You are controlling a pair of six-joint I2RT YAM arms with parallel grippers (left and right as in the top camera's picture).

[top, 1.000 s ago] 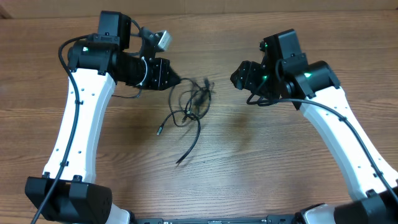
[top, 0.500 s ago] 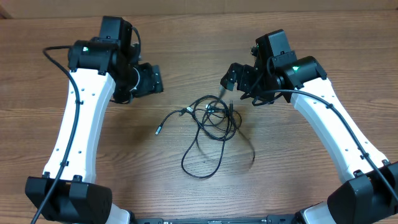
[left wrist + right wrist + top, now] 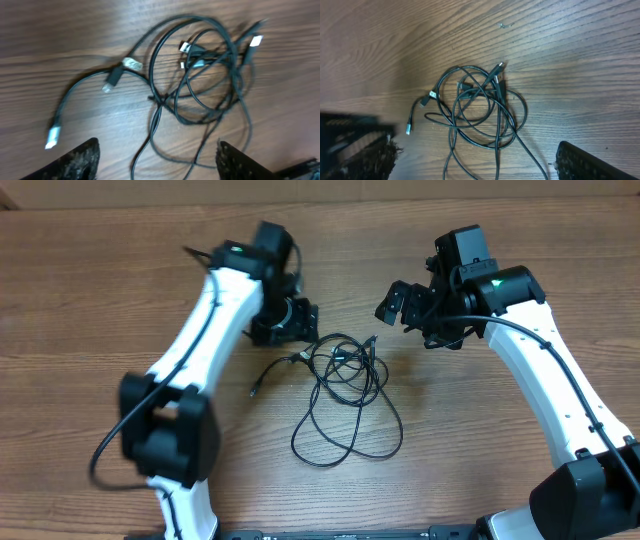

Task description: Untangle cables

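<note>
Next, my left gripper lowers across onto a cable bend [image 3: 320,361] [image 3: 155,98], which juts from the tangle below the gripper and to its right in the overhead view.
The cables [image 3: 345,380] lie loose on the wooden table as one tangle of thin black loops, knotted at the top and trailing toward the front. One plug end [image 3: 254,391] sticks out to the left. My left gripper [image 3: 303,323] hovers just left of the knot, open. In the left wrist view the cables [image 3: 200,75] spread below my left gripper [image 3: 157,165], and strands run between its fingers without being pinched. My right gripper [image 3: 392,302] hangs open, up and right of the tangle. The right wrist view shows the cables [image 3: 480,105] under my right gripper [image 3: 477,160].
Bare wooden table [image 3: 470,440] surrounds the tangle. The white left arm [image 3: 200,350] slants across the left half of the table. A silver plug [image 3: 52,136] lies near the left finger [image 3: 80,160].
Both grippers have opened and the cables have dropped from a raised bundle into wide loops on the table. The left arm has come down to the tangle; the right gripper sank a little.
</note>
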